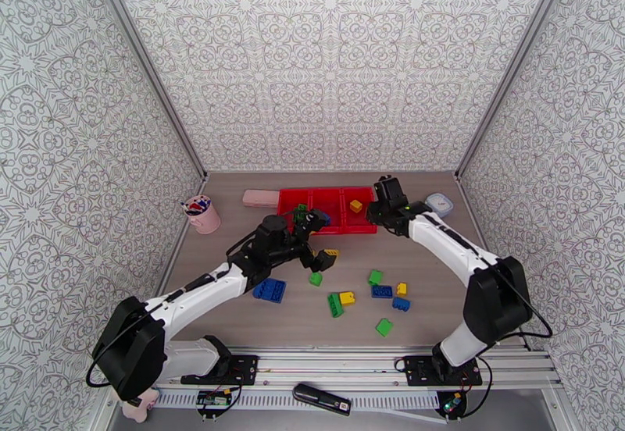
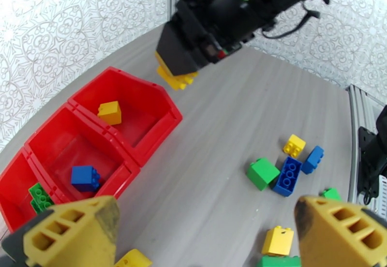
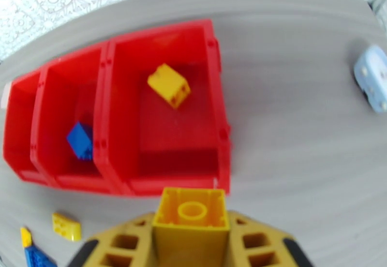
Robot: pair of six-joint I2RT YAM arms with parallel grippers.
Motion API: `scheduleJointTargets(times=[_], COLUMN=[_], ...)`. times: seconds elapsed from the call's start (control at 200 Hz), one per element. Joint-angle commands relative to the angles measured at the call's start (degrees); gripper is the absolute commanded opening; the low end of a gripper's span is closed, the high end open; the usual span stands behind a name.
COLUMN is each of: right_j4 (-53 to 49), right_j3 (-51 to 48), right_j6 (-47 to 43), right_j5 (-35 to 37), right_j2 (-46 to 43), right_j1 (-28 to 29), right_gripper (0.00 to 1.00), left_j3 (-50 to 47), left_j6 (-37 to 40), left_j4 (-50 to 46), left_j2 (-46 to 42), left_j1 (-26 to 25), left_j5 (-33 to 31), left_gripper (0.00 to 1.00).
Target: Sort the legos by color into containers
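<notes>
I will next move my right gripper outward and down over the container nearest the white box and let go of the yellow lego, because another yellow one is inside.
The three joined red containers [image 1: 367, 226] [image 2: 159, 118] [image 3: 220, 132] stand at the back of the table. The left one holds a green lego [image 2: 39, 198], the middle a blue one [image 2: 85, 177] [image 3: 80, 140], the right a yellow one [image 1: 356, 206] [image 2: 110, 112] [image 3: 169, 85]. My right gripper [image 1: 377, 216] [image 3: 192, 244] is shut on a yellow lego [image 2: 176, 77] [image 3: 192, 224], held in the air at the near right corner of the right container. My left gripper [image 1: 320, 239] [image 2: 203, 244] hangs open in front of the tray with nothing between its fingers [image 2: 72, 234].
Several loose green, blue and yellow legos lie on the table, such as a big blue one [image 1: 269, 290] and a green one [image 1: 383, 327]. A pink cup [image 1: 203, 214] stands at the left, a pink flat piece [image 1: 260, 198] beside the tray, and a white box [image 1: 439, 204] [image 3: 372, 77] at the right.
</notes>
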Motion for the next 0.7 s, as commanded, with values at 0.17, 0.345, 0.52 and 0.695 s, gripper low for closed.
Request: scheduleJointTargets(times=[0.17, 0.345, 0.52, 0.695], right_j4=[0.1, -0.4, -0.8, -1.0], right_j3=[13.8, 19.8, 22.4, 20.5], right_j6=[-5.4, -6.3, -6.8, -5.5], right_j5=[-2.8, -4.2, -2.0, -3.0], right_j2=[13.0, 19.3, 21.8, 18.8], right_j1=[-1.1, -1.1, -1.1, -1.1], right_gripper=[0.26, 0.27, 0.32, 0.51], left_j3=[4.5, 4.0, 3.5, 4.6], left_j6=[-3.8, -3.3, -3.3, -4.7], left_j4=[-4.0, -6.3, -8.8, -12.8], left_j2=[-1.1, -3.4, -6.0, -8.6], left_j1=[1.9, 2.2, 3.7, 5.4], left_j5=[-4.2, -5.9, -5.8, -5.4], left_gripper=[1.00, 1.00, 1.00, 1.00])
